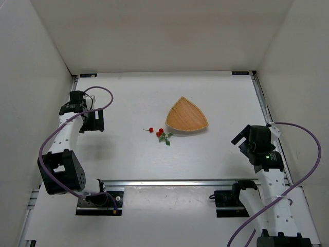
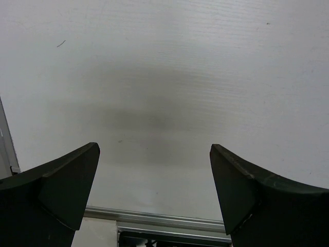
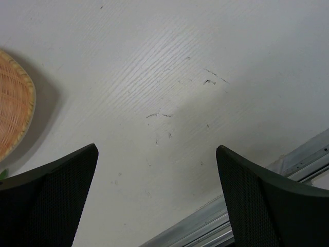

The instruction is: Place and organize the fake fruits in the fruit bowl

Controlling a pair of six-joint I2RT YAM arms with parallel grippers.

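Observation:
My right gripper moves past the bowl (image 1: 187,115) and down onto the sprig's green stem (image 1: 164,138) next. The sprig's stem lies below the gripper, to its left in the top view.
The tan-orange fruit bowl (image 1: 187,115) lies empty on the white table right of centre; its edge also shows in the right wrist view (image 3: 13,118). A single red berry with a stem (image 1: 150,129) lies just left of the bowl's near corner. A cluster of red berries on a green leafy sprig (image 1: 163,135) lies beside it. My left gripper (image 1: 96,122) is open and empty at the far left, well away from the berries; the left wrist view (image 2: 154,154) shows only bare table. My right gripper (image 1: 241,138) is open and empty to the right of the bowl (image 3: 157,154).
White walls enclose the table on the left, back and right. An aluminium rail (image 1: 175,182) runs across the near side between the arm bases. Purple cables (image 1: 103,98) loop off both arms.

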